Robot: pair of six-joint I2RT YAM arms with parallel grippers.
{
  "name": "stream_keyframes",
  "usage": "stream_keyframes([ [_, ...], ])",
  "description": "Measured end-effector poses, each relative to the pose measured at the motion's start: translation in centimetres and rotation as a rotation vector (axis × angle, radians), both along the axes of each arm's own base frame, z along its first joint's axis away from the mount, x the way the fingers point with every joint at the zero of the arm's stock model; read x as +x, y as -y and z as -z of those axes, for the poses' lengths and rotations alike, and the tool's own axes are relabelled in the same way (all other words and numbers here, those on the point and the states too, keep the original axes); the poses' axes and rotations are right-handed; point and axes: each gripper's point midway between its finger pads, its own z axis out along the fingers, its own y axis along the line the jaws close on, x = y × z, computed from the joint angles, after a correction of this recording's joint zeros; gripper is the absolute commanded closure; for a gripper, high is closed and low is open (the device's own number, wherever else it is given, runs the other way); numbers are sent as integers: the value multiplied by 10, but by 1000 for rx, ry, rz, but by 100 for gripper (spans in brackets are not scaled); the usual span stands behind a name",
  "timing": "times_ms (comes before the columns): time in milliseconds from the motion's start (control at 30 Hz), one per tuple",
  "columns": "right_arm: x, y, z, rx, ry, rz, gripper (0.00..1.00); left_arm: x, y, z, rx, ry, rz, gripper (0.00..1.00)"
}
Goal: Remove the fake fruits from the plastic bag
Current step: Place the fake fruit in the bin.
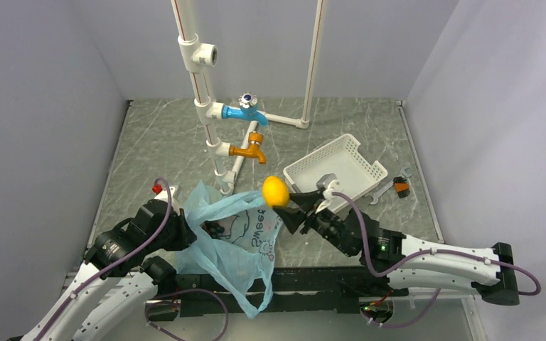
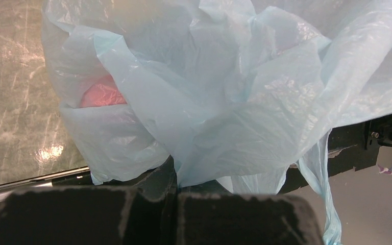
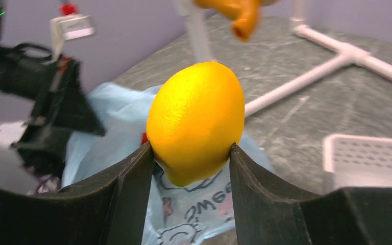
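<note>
The empty basket (image 1: 328, 168) (image 3: 375, 162) lies to the right of my right gripper in the top view, so I will swing across, tip the fingers down and release the fruit inside.
The light-blue plastic bag (image 1: 234, 245) lies at the near middle of the table, its mouth open toward the right. My left gripper (image 1: 179, 233) is shut on the bag's edge; in the left wrist view the film (image 2: 224, 102) is pinched between the closed jaws. A red-orange fruit (image 2: 102, 94) shows through the bag. Dark grapes (image 1: 217, 229) show inside the mouth. My right gripper (image 1: 284, 202) is shut on the orange-yellow oval fruit (image 1: 275, 190), held above the bag's right side; it also shows in the right wrist view (image 3: 196, 122). The pale yellow fruit is hidden.
A white slotted basket (image 1: 338, 174) stands right of the gripper. White pipes with a blue tap (image 1: 245, 110) and an orange tap (image 1: 251, 149) stand behind the bag. A wrench (image 1: 391, 186) and a small orange-black part (image 1: 401, 187) lie right of the basket.
</note>
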Motion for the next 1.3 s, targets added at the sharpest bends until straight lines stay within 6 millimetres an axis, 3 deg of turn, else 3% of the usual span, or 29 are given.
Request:
stream_keyframes([
  [367, 64, 113, 22, 82, -67, 614, 100, 0, 0, 0, 0, 0, 0, 100],
  [500, 85, 146, 39, 79, -107, 778, 100, 0, 0, 0, 0, 0, 0, 100],
  [600, 106, 162, 66, -6, -177, 882, 100, 0, 0, 0, 0, 0, 1, 100],
  [700, 124, 169, 97, -115, -277, 928, 98, 0, 0, 0, 0, 0, 0, 100],
  [800, 137, 170, 127, -197, -392, 933, 89, 0, 0, 0, 0, 0, 1, 100],
  [933, 141, 170, 156, -238, -521, 902, 70, 0, 0, 0, 0, 0, 0, 100],
  [1033, 141, 165, 165, -244, -572, 866, 50, 0, 0, 0, 0, 0, 1, 100],
  [1167, 138, 157, 167, -236, -598, 819, 31, 0, 0, 0, 0, 0, 1, 100],
  [1300, 137, 152, 167, -233, -608, 790, 20, 0, 0, 0, 0, -1, 1, 100],
])
